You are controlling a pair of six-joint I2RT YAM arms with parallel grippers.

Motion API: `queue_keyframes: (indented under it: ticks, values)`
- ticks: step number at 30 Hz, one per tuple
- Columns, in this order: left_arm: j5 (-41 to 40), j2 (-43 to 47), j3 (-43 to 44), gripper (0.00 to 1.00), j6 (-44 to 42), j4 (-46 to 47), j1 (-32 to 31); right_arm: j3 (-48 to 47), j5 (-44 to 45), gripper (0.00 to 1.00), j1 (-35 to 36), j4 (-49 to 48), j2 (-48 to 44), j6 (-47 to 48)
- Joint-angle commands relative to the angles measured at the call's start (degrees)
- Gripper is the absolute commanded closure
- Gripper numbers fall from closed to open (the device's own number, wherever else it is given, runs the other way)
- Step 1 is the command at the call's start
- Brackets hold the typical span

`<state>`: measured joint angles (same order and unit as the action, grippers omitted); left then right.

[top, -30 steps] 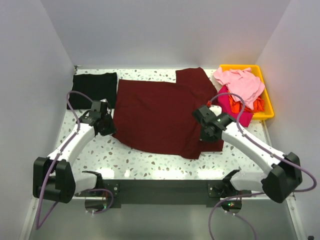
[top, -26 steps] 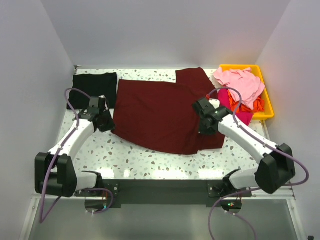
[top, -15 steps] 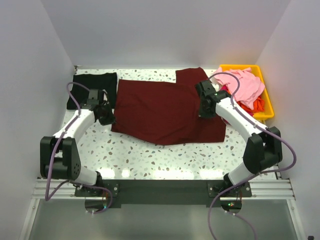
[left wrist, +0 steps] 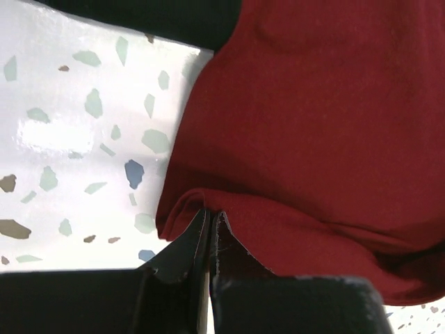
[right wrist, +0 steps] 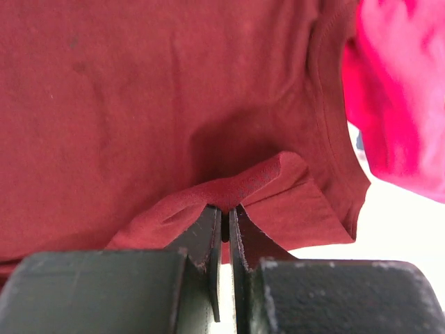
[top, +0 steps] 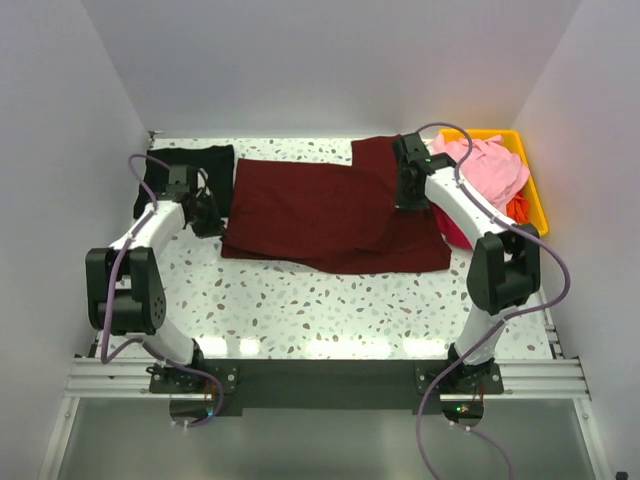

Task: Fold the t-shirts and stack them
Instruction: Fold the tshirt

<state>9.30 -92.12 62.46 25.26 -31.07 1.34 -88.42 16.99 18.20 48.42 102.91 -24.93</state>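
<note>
The left gripper will carry the hem outward and let go of it beside the black t-shirt, because the part of the maroon shirt that it is being folded over lies outward of the gripper.
A large dark maroon t-shirt lies across the table's middle, its near edge doubled back over itself. My left gripper is shut on the shirt's left hem. My right gripper is shut on a pinched fold of the same shirt near its right sleeve. A folded black t-shirt lies at the far left. Light pink, magenta and orange t-shirts are heaped at the right. Magenta cloth shows at the right of the right wrist view.
A yellow plastic bin stands at the far right and holds the heap of coloured shirts, which spills over its near side. White walls close in the table on three sides. Speckled tabletop shows near the arms' bases.
Both grippers have carried the maroon shirt's near edge away from the arm bases toward the far side, folding it over. The arms now stretch much farther out.
</note>
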Motion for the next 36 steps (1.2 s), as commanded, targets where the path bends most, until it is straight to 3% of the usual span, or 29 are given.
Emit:
queue_keyframes:
  ticks: [1,20,34,35,36]
  values:
    - [3.09,-2.18,3.46,1.00,-2.23,1.10,1.47,-4.91,0.49,1.00,-0.44,0.44,2.28,2.16]
    - [4.76,-12.82,12.51,1.00,-7.32,-3.21,1.73,-16.69,3.57,1.00,-2.46,3.43,10.99,3.22]
    - [5.90,-15.91,18.04,1.00,-7.15,-4.18,1.73,-22.23,3.49,1.00,-2.90,4.04,16.00,3.22]
    - [6.08,-15.64,18.40,0.98,-6.98,-4.00,1.73,-23.71,2.96,1.00,-2.90,4.31,16.26,3.13]
    - [6.34,-14.85,18.75,0.86,-6.54,-3.56,1.73,-24.68,2.70,1.00,-2.99,4.66,16.53,3.04]
